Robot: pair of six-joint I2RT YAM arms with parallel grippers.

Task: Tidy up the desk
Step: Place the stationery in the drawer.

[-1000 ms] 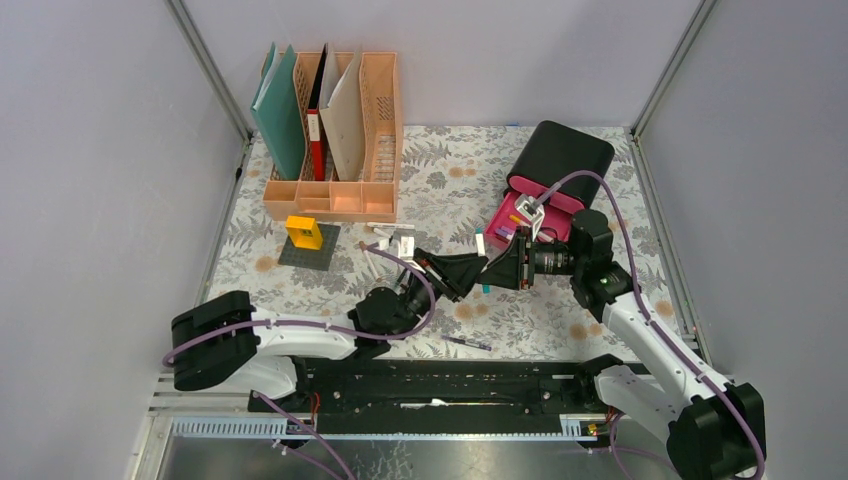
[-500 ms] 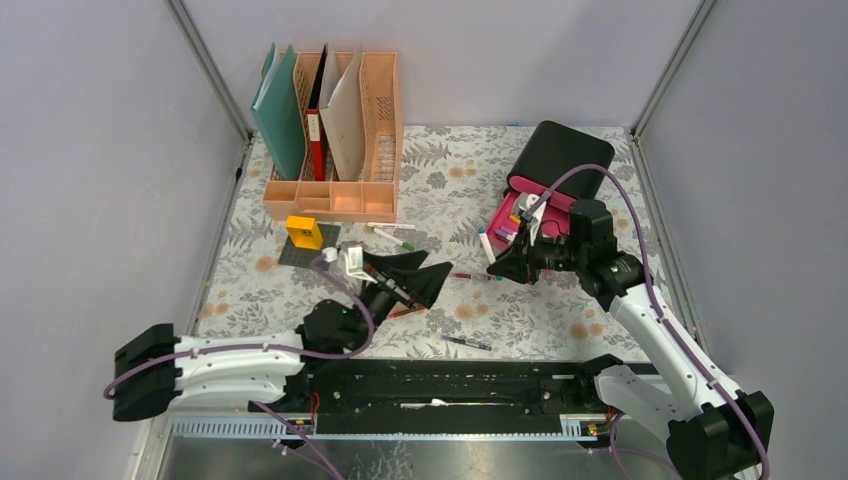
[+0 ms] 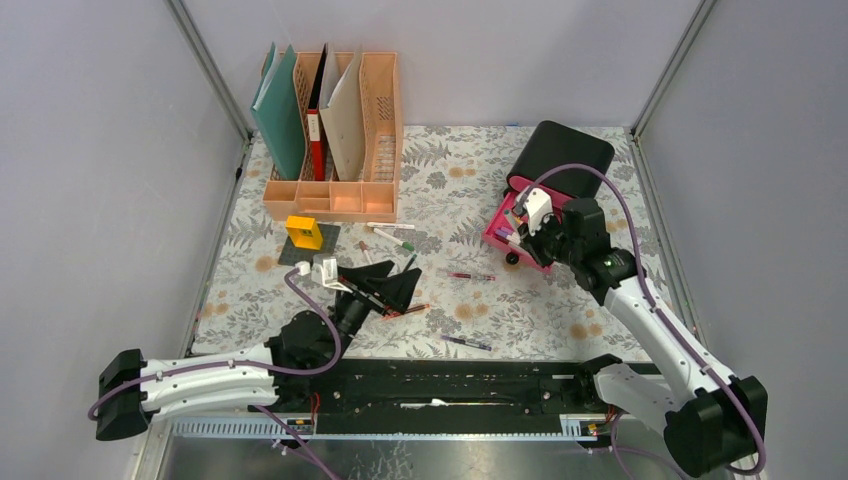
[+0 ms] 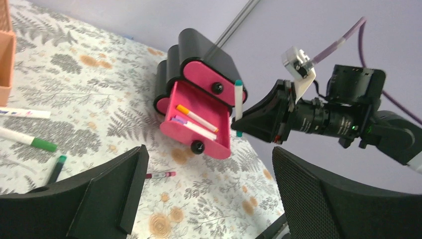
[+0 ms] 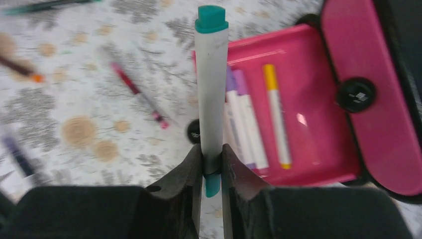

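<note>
The white marker still hangs by the drawer's front rim, so my right gripper will next move outward and down over the yellow-ended marker inside the drawer.
The desk [image 3: 450,190] has a white cloth with a fern and flower print. My right gripper [image 5: 211,167] is shut on a white marker with teal ends [image 5: 211,89], held just over the front rim of the open pink drawer [image 5: 308,99] of the black-and-pink drawer box [image 3: 560,155]. A few markers lie in that drawer. My left gripper [image 4: 209,164] is open with nothing in it. It hovers over the middle of the desk [image 4: 99,99] and looks toward the drawer [image 4: 199,124] and the right gripper [image 3: 520,238].
A peach file rack [image 3: 335,130] with folders stands at the back left, with a yellow block [image 3: 305,232] on a grey plate in front of it. Loose pens lie about: a green-capped marker [image 3: 393,238], a red pen [image 3: 470,276] and a purple pen [image 3: 467,343].
The two grippers met mid-desk over the marker. The left one then opened and drew back to the left. The right one carried the marker right to the pink drawer.
</note>
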